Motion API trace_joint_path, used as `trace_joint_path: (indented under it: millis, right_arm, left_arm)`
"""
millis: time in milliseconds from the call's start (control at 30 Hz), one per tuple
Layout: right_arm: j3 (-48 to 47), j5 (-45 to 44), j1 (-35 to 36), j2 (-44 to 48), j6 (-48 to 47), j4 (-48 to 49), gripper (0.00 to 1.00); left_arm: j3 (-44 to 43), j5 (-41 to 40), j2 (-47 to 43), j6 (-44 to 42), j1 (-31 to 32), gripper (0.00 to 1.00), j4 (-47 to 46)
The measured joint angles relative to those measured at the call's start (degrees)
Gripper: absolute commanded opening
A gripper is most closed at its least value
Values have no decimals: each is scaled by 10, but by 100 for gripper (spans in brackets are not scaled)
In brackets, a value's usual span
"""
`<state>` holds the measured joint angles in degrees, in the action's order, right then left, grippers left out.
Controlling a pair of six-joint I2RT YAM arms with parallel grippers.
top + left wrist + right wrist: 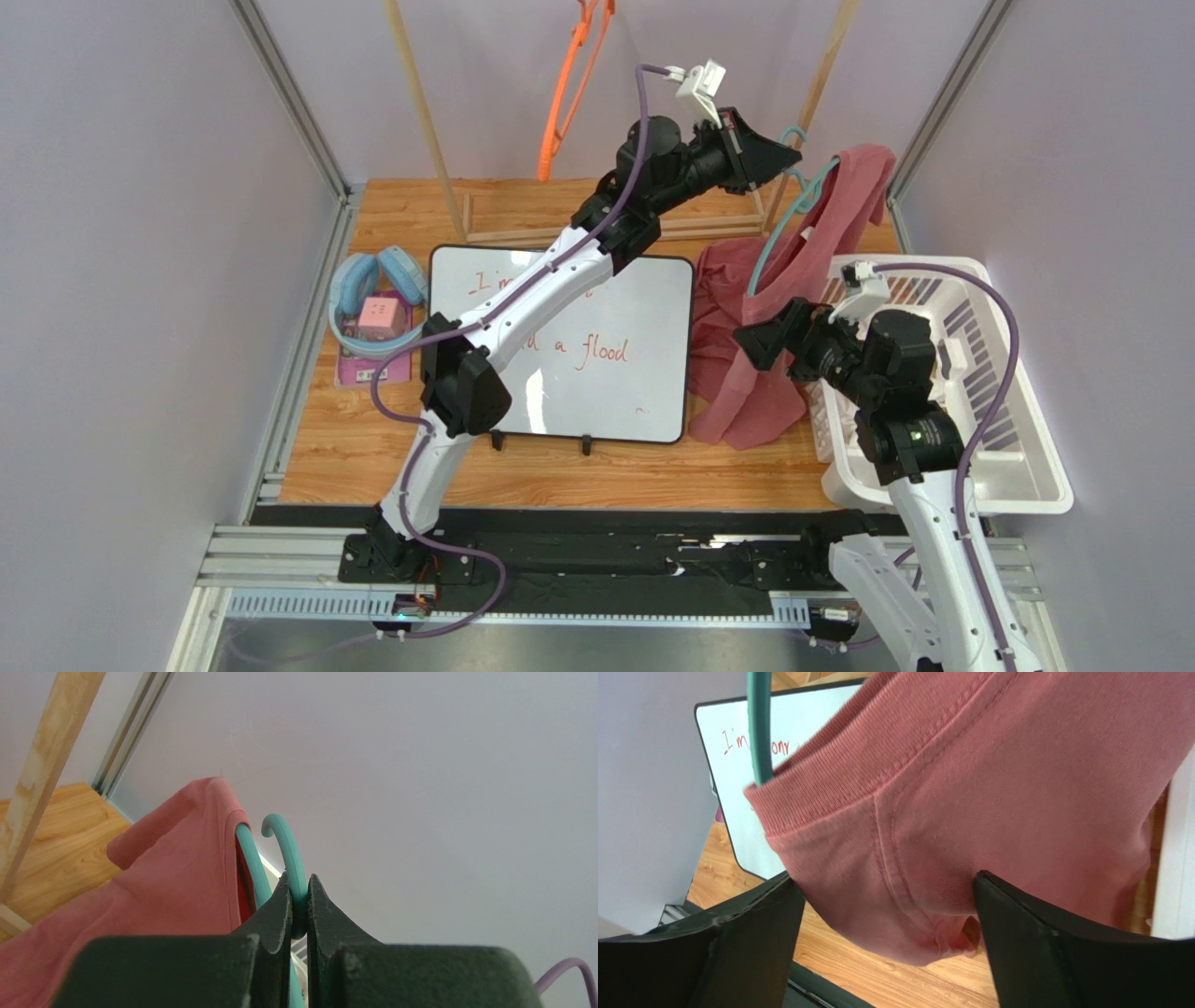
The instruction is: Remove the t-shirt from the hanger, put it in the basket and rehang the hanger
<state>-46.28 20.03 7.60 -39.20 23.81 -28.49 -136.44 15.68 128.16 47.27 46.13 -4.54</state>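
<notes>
The t-shirt's hemmed fold already sags between my right gripper's fingers, which should close next.
A salmon-red t-shirt (741, 375) hangs from a teal hanger (780, 231) held up over the table's right side, with its lower part draped onto the wood. My left gripper (780, 157) is shut on the hanger's hook (288, 850), and the shirt's shoulder (175, 875) lies just left of it. My right gripper (758, 343) stands open at the shirt's near shoulder. In the right wrist view a hemmed fold of the t-shirt (990, 798) sags between the wide-apart fingers (745, 938) without being pinched. The teal hanger (759, 735) runs above it.
A whiteboard (561, 343) with red writing lies mid-table. A white laundry basket (1010, 420) sits at the right, beside my right arm. Blue headphones (376, 287) lie at the left over a pink pad. An orange hanger (568, 84) hangs from the wooden rack (421, 98) at the back.
</notes>
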Motion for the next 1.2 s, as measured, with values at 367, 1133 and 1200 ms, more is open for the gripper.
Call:
trace_joint_path:
  millis: [367, 1133, 1200]
  right_arm:
    - [12, -20, 13, -7, -23, 10, 23]
    - [148, -71, 14, 124, 56, -17, 0]
    - [148, -75, 14, 113, 59, -16, 0]
  left_arm:
    - [0, -12, 0, 19, -3, 0, -18]
    - [30, -5, -27, 89, -31, 0, -19]
    - [58, 14, -48, 94, -32, 0, -24]
